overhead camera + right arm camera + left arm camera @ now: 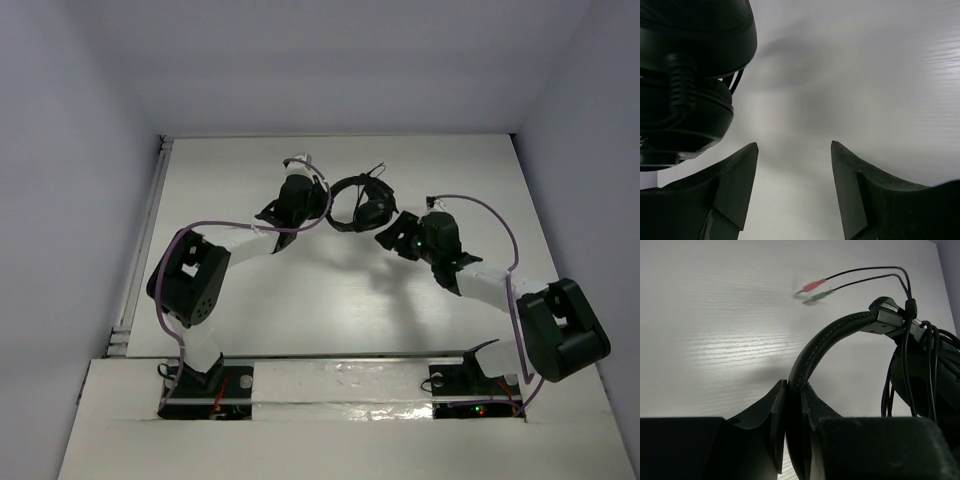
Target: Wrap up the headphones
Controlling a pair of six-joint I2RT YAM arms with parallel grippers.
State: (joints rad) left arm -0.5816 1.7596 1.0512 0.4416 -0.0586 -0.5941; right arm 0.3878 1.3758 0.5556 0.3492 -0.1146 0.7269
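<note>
My left gripper lowers to the bare white tabletop below it next and releases the headband (830, 337), since the cable loops around the earcup arm.
The black headphones (358, 204) are held up over the far middle of the table. My left gripper (322, 208) is shut on the padded headband (830, 337), which arcs up from between its fingers (775, 410). The thin black cable (927, 365) is looped several times around the earcup arm at the right. Its end runs off to a red plug (810, 287) and a green plug (817, 297). My right gripper (385, 233) is open and empty just right of the headphones. An earcup (685, 85) fills the upper left of the right wrist view, beside the left finger (735, 175).
The white table (330, 300) has a raised rail along its left edge (140, 250). White walls close it in at the back and sides. Purple robot cables (490, 215) loop over both arms.
</note>
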